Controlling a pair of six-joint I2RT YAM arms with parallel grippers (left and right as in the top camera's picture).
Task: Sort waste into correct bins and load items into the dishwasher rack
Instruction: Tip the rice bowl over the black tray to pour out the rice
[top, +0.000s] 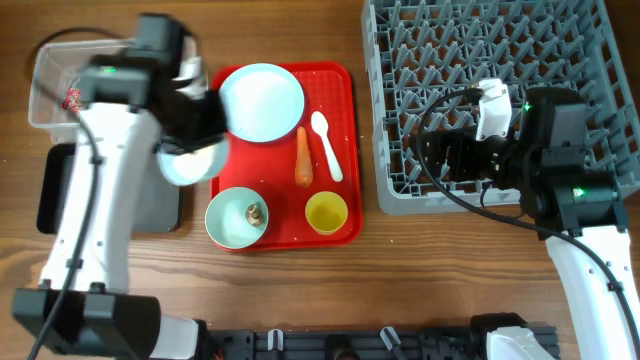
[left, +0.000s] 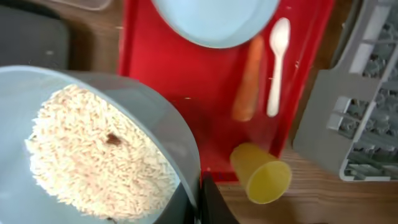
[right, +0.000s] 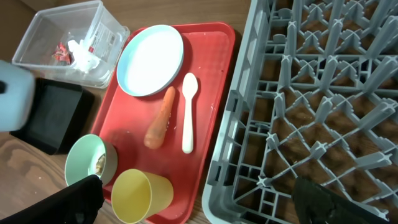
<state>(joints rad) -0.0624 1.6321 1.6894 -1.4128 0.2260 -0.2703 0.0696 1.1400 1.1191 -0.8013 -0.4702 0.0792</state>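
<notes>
The rice should first tip into the black tray (top: 60, 190), then I bring the bowl down below my left gripper onto the red tray's bare middle (top: 264, 166) and release it.
My left gripper (left: 202, 193) is shut on the rim of a pale blue-green bowl (top: 190, 160) full of white rice (left: 93, 149), held between the black tray (top: 60, 190) and the red serving tray (top: 335, 90). On the red tray lie the pale blue plate (top: 262, 102), carrot (top: 303, 157), white spoon (top: 327, 145), yellow cup (top: 327, 213) and a second bowl (top: 237, 217) holding a brown scrap (top: 254, 212). My right gripper (right: 199, 199) is open and empty over the front left corner of the grey rack (top: 500, 90).
The clear tub (top: 50, 90) at the back left holds a red wrapper (right: 62, 53) and white tissue (right: 84, 53). The rack's left wall stands close to the red tray's right edge. Bare wood table lies along the front.
</notes>
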